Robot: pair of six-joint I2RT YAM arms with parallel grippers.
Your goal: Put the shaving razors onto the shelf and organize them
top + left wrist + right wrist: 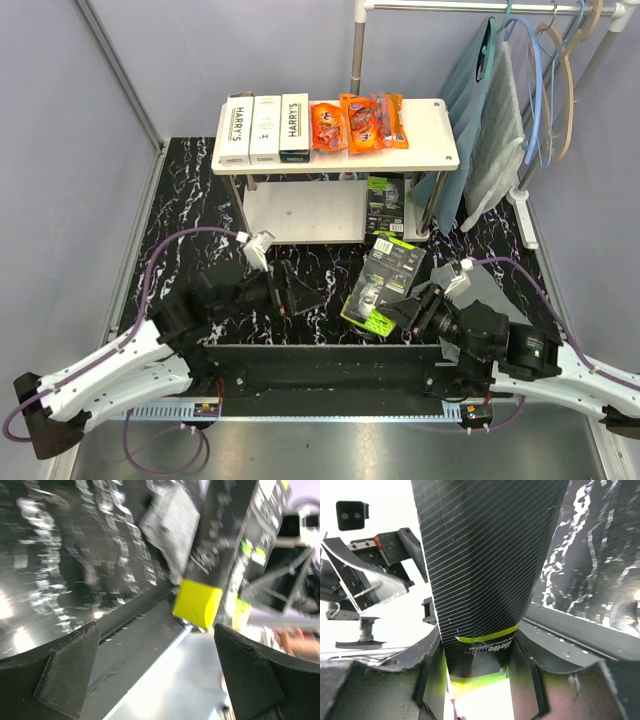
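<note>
The razor box's lime end gets my open left gripper across onto it next. It lies to that gripper's right in the top view, held up by my right gripper.
The shelf (432, 132) stands at the back. Three white HARRY'S boxes (265, 128) and several orange packs (358, 122) lie on its top board. A black-and-lime blister pack (385, 203) stands at the right end of its lower board (300, 212). My right gripper (402, 310) is shut on the lower end of another black-and-lime pack (388, 270) and holds it tilted above the marble floor in front of the shelf; the right wrist view shows this pack (485, 555) between both fingers (530, 675). My left gripper (292, 290) is open and empty, left of that pack (235, 545).
A clothes rail (470, 8) with hangers and teal and grey cloths (495, 130) stands at the back right. Its white foot stands (523, 215) on the floor. A grey piece (492, 290) lies by the right arm. A black bar (320, 352) runs along the near edge.
</note>
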